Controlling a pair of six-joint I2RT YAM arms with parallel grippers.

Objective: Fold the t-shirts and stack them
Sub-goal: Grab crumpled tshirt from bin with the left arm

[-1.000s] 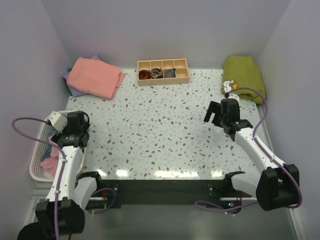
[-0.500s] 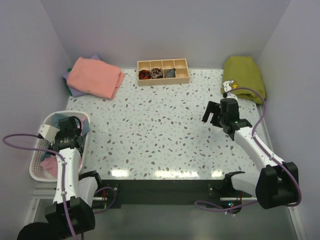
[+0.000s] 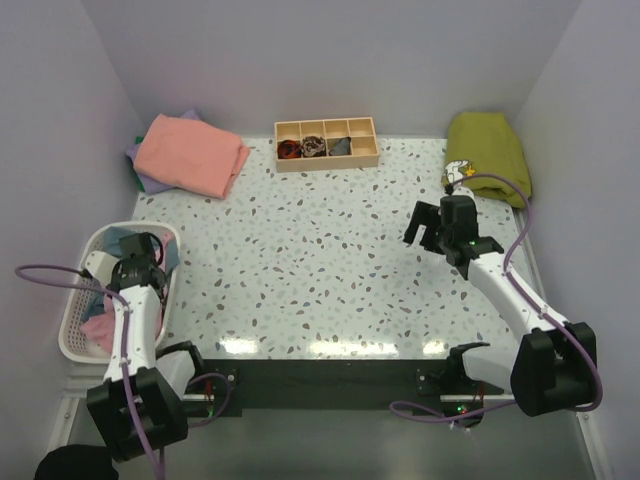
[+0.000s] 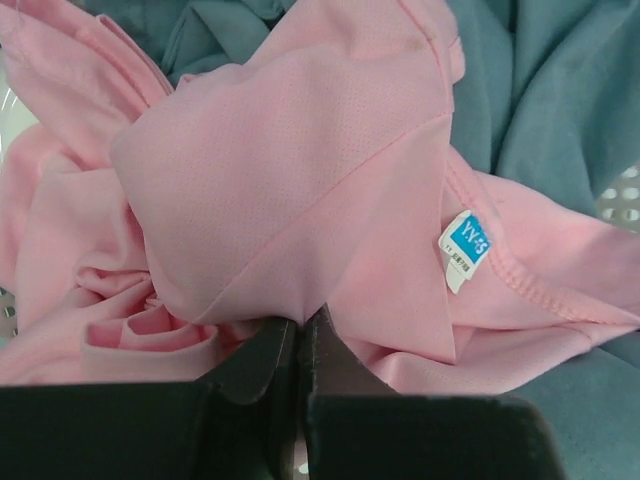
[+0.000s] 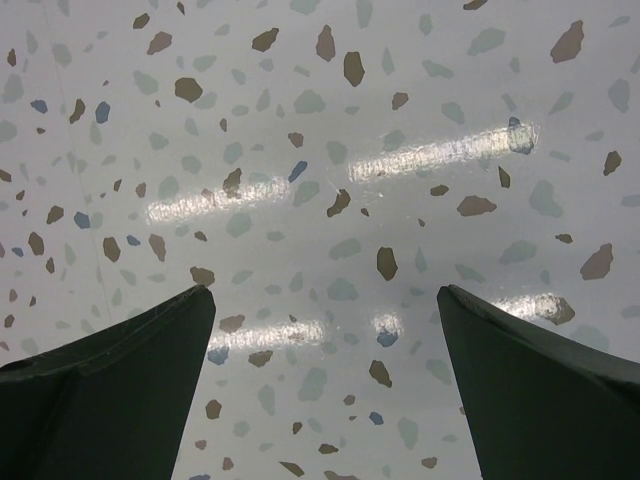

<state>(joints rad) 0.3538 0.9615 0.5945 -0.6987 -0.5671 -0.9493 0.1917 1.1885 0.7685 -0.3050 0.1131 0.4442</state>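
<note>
I should lift my left gripper out of the basket next and then lower the pink t-shirt onto the table's middle, because the table is bare there.
My left gripper reaches down into a white laundry basket at the table's left edge. In the left wrist view its jaws are shut, pinching a fold of a crumpled light pink t-shirt that has a white label at its collar. A teal-blue t-shirt lies around and under the pink one. A folded salmon t-shirt rests on a lavender one at the back left. My right gripper hangs open over bare tabletop, holding nothing.
A compartmented wooden tray with small dark items stands at the back centre. An olive-green cloth bundle lies in the back right corner. Walls enclose the speckled table on three sides.
My left arm swung down and back into the basket, and its jaws closed on the pink t-shirt. The right arm stayed still and open.
</note>
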